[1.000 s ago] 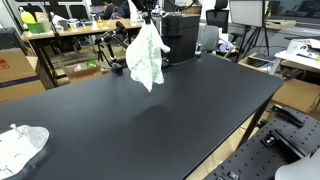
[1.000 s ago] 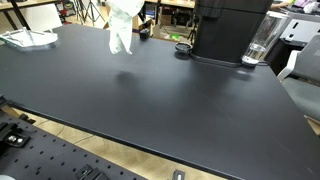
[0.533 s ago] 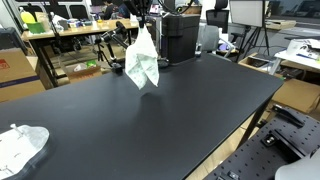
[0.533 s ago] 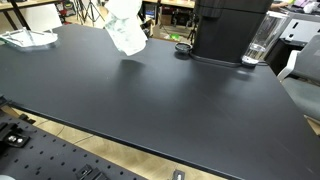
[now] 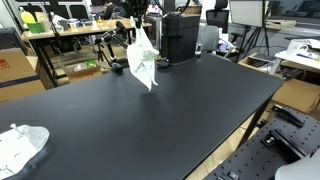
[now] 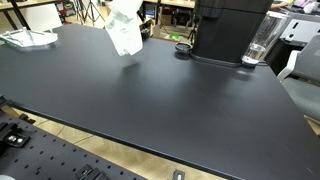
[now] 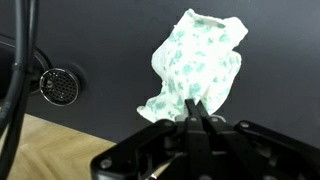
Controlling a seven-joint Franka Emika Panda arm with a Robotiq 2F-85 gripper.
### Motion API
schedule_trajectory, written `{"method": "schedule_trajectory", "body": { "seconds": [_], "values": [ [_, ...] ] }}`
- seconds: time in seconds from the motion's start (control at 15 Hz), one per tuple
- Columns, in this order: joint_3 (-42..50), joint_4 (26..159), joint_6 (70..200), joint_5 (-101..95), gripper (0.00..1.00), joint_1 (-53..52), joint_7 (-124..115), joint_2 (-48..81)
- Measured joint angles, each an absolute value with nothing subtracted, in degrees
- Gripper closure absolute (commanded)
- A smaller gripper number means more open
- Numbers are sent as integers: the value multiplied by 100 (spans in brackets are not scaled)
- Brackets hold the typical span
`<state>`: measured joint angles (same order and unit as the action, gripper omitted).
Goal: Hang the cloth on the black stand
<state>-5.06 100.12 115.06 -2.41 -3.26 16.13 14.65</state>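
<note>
I should move my gripper slightly to the left in the wrist view next, toward the metal disc, and open it to let go of the cloth's upper edge.
The cloth (image 5: 143, 58), white with a pale green print, hangs bunched from my gripper (image 5: 137, 20) above the far part of the black table (image 5: 170, 120). It also shows in an exterior view (image 6: 123, 32), where the gripper is cut off by the top edge. In the wrist view my gripper (image 7: 197, 108) is shut on the cloth's upper edge, and the cloth (image 7: 200, 55) dangles over the dark tabletop. A tall black boxy unit (image 5: 180, 36) stands just beyond the cloth, also seen in an exterior view (image 6: 230, 28). I cannot tell for certain which thing is the black stand.
A pale flat plate with upright pegs lies at a table corner, also in an exterior view (image 6: 28, 38). A round metal disc (image 7: 58, 87) and a cable sit near the table edge. A clear jug (image 6: 260, 45) stands beside the black unit. Cluttered desks lie behind.
The gripper has carried the cloth a little away from the black unit at the back of the table. The cloth has swung and turned while still held.
</note>
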Motion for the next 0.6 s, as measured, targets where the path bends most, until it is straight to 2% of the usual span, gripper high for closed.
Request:
{"method": "schedule_trajectory", "body": {
  "seconds": [0.07,0.13,0.2,0.6],
  "values": [
    [-474,10012,11534,-241,100,-301,1613,1471],
    [-447,10012,11552,-241,74,-267,1613,1478],
    [-425,10012,11561,-240,73,-236,1613,1484],
    [-344,10021,11545,-241,32,-137,1615,1495]
  ]
}}
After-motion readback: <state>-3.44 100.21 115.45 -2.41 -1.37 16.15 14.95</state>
